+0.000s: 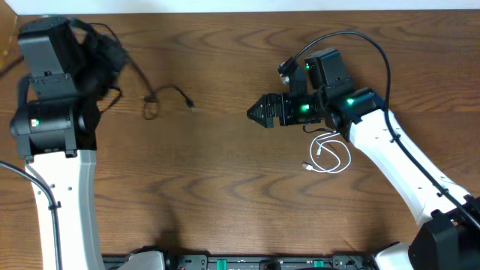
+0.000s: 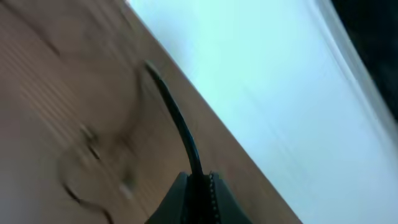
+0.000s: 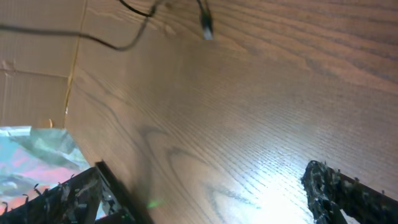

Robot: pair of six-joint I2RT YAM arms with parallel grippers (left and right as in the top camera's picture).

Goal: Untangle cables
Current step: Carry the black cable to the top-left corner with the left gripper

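My left gripper needs to move back and down toward the bare wood to the left in the overhead view and release the black cable there, because bare wood lies on that side.
My left gripper (image 2: 198,177) is shut on a thin black cable (image 2: 180,127) that rises out of its jaws; the view is blurred. In the overhead view the left gripper (image 1: 111,54) sits at the far left. The held black cable (image 1: 159,99)'s tail trails to its right, with a small loop and a free plug end. The white cable (image 1: 331,155) lies coiled near the right arm. My right gripper (image 1: 256,114) points left at mid-table, between the two. The right gripper (image 3: 205,180) is open with only bare wood between its fingers, and the black cable (image 3: 127,34) lies ahead of it.
The wooden table (image 1: 225,195) carries only these cords. A cardboard panel (image 3: 31,68) stands beyond the table's edge in the right wrist view. The white right arm (image 1: 405,172) crosses the right side, just beside the white cable.
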